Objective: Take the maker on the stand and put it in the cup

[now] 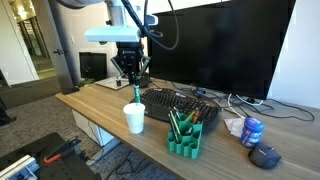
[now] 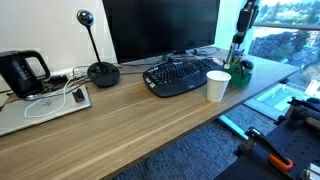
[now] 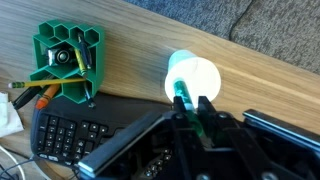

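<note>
The gripper moves down a little over the white cup's opening (image 1: 134,107) (image 3: 200,78) next and releases the marker, as the marker's lower end already points into that opening.
My gripper (image 3: 190,99) is shut on the maker (image 3: 183,95), a slim green pen that points down at the mouth of the white cup (image 3: 192,76). In an exterior view the gripper (image 1: 132,72) hangs above the cup (image 1: 134,118), and the maker (image 1: 137,94) has its lower tip just over the rim. The green stand (image 1: 184,136) sits to one side of the cup, next to the keyboard, with other pens still in it. In the wrist view the stand (image 3: 65,60) lies at the upper left. In the other exterior view the stand (image 2: 241,72) sits just behind the cup (image 2: 218,85) and to its right.
A black keyboard (image 1: 180,104) lies behind the cup, with a large monitor (image 1: 215,45) beyond it. A blue can (image 1: 253,131) and a black mouse (image 1: 265,156) sit past the stand. A kettle (image 2: 22,70) and a desk camera (image 2: 100,72) are farther along the table.
</note>
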Controlling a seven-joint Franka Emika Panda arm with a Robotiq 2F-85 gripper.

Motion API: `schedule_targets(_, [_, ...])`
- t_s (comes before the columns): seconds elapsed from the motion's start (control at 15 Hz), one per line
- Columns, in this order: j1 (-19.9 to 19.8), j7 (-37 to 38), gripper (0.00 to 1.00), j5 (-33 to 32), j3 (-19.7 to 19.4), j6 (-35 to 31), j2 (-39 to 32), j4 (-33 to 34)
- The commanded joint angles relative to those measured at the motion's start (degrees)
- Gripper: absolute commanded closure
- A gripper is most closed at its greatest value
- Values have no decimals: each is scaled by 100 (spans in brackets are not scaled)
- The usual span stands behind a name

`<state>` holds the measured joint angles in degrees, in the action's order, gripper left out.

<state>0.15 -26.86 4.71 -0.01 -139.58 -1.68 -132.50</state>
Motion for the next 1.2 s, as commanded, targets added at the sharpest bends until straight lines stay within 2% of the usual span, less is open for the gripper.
schedule_targets(0.0, [-32,100,95,-192,1,-125,-5,-57])
schedule_targets(0.73, [-49,-233,95,229,23,-203,44,-214])
schedule_targets(1.13, [-45,-671,95,1025,71,-974,29,-394])
